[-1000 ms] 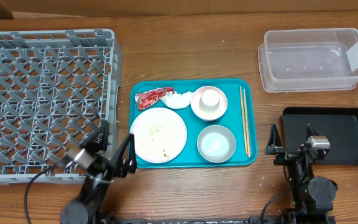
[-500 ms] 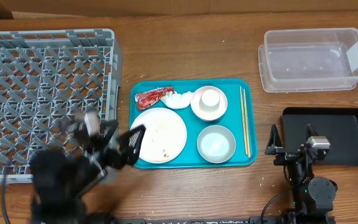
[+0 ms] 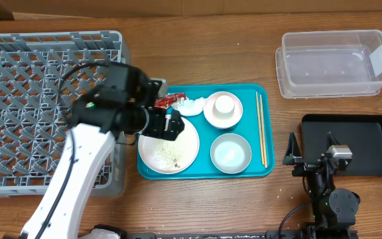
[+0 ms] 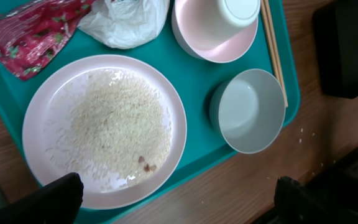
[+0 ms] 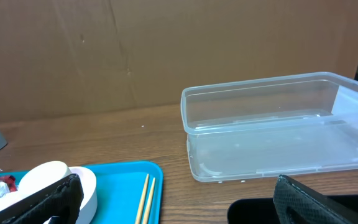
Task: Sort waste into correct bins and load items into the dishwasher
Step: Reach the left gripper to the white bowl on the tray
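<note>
My left gripper moves off the plate next, back and down to the second bowl's near rim by the tray's edge, since that bowl stands empty.
On the teal tray lie a red wrapper, a crumpled white plastic bag, a white plate with rice crumbs, a white cup standing in a pale bowl, a second bowl and chopsticks. My left gripper hovers open and empty over the plate's upper part; its wrist view shows the plate, wrapper and plastic bag between the wide fingers. My right gripper is open and empty beside the black tray. The clear tub is at back right, and the grey rack at left.
The left arm's white link crosses the rack's front right corner. The right wrist view shows the clear tub, the chopsticks, the cup and the teal tray's corner. Bare wood table lies between tray and tub.
My left arm has swung up from the table's front edge to over the teal tray and now hangs above the plate. The right arm has not moved.
</note>
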Controlling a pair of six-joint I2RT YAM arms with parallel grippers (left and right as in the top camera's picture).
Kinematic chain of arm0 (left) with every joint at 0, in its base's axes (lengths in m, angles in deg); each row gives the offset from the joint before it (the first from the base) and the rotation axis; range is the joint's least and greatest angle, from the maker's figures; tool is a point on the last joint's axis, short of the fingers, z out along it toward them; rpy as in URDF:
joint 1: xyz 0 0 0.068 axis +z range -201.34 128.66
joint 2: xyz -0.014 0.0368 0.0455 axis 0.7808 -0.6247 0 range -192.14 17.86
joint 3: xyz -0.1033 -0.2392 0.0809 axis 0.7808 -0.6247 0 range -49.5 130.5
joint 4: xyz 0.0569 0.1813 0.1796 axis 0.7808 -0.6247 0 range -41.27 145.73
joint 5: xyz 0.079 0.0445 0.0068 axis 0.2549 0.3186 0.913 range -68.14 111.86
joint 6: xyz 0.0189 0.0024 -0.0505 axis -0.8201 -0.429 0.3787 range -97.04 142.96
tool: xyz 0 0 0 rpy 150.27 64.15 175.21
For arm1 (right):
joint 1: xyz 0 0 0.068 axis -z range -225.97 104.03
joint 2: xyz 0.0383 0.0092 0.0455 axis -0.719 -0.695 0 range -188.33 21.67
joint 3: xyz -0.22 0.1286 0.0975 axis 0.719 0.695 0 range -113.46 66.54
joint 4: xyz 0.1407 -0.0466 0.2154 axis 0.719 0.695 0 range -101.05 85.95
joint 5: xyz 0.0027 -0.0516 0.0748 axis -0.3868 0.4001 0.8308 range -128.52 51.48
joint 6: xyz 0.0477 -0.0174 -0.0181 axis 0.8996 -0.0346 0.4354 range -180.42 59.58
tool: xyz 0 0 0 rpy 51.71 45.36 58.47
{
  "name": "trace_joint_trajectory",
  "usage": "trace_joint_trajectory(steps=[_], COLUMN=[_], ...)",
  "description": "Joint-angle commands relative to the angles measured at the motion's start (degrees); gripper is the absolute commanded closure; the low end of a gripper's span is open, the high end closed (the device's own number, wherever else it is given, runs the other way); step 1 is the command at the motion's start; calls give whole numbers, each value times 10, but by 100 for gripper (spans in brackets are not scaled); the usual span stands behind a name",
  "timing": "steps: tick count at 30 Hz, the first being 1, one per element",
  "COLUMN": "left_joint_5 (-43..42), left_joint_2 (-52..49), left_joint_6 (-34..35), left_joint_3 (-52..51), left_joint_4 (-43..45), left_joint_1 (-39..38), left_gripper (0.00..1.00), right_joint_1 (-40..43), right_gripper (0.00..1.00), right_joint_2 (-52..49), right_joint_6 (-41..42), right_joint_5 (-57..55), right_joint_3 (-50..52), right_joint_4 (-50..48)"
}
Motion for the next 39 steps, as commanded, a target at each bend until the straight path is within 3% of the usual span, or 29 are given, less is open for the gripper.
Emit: trace_joint_trajectory(steps=[1, 6, 13, 20, 24, 28, 37, 39], left_joint_5=[16, -31, -32, -3, 99, 247, 220, 207], left_joint_2=[-27, -48, -62, -62, -63, -67, -94, -112], left_joint_6=[-6, 41, 83, 117, 130, 194, 196, 196], left_joint_3=[14, 13, 13, 13, 13, 13, 12, 12], left_joint_4=[21, 50, 58, 73, 99, 105, 113, 115], left_joint_1=[-18, -23, -34, -125, -218, -290, -340, -348], left_gripper=[0, 0, 0, 0, 0, 0, 0, 10], right_joint_1=[-2, -2, -2, -2, -2, -2, -2, -2], right_gripper=[0, 0, 0, 0, 0, 0, 0, 0], right_joint_2=[5, 5, 5, 5, 5, 5, 5, 5], right_joint_6=[-2, -2, -2, -2, -2, -2, -2, -2], right_joint_5=[-5, -5, -5, -5, -5, -5, -5, -5], right_joint_3=[6, 6, 6, 6, 6, 6, 6, 6], right_joint_4=[-4, -4, -4, -4, -4, -4, -4, -4])
